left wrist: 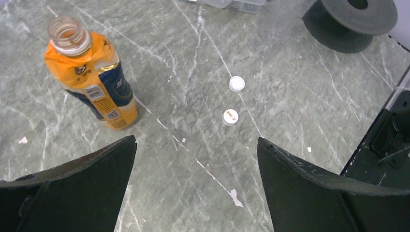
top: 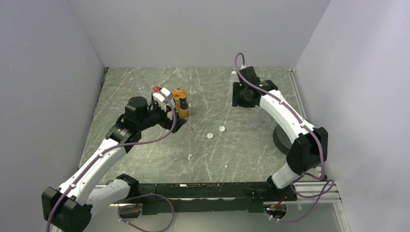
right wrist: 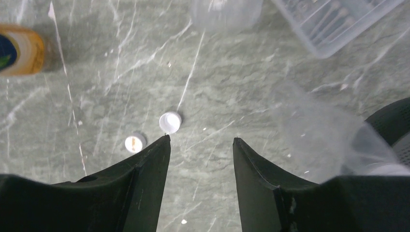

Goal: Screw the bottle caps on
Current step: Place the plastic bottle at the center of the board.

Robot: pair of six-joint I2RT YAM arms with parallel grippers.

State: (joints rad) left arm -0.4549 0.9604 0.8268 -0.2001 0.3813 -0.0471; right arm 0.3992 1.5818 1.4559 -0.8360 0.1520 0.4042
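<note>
The left gripper goes down and outward next, tilting toward level, and closes around the lower body of the orange-amber bottle, since it stands upright beyond the open fingers.
An orange-amber bottle [left wrist: 92, 77] with a dark label stands upright and uncapped on the marble table [top: 180, 100]. Two small white bottle caps lie loose mid-table [left wrist: 236, 83] [left wrist: 230, 116], also visible from the right wrist [right wrist: 170, 122] [right wrist: 135, 143]. My left gripper [left wrist: 196, 145] is wide open, just left of and nearer than the orange bottle [top: 175, 118]. My right gripper [right wrist: 201, 139] is open with only bare table between its fingers; its left fingertip [right wrist: 162, 145] sits just below one cap. A clear bottle [right wrist: 324, 135] lies blurred at right, and another clear bottle [right wrist: 227, 12] is at the top.
A flat clear rectangular box [right wrist: 333, 21] lies at the far side of the table. A large black disc [left wrist: 353, 21] sits by the right arm [top: 280, 137]. Grey walls close off the table on three sides.
</note>
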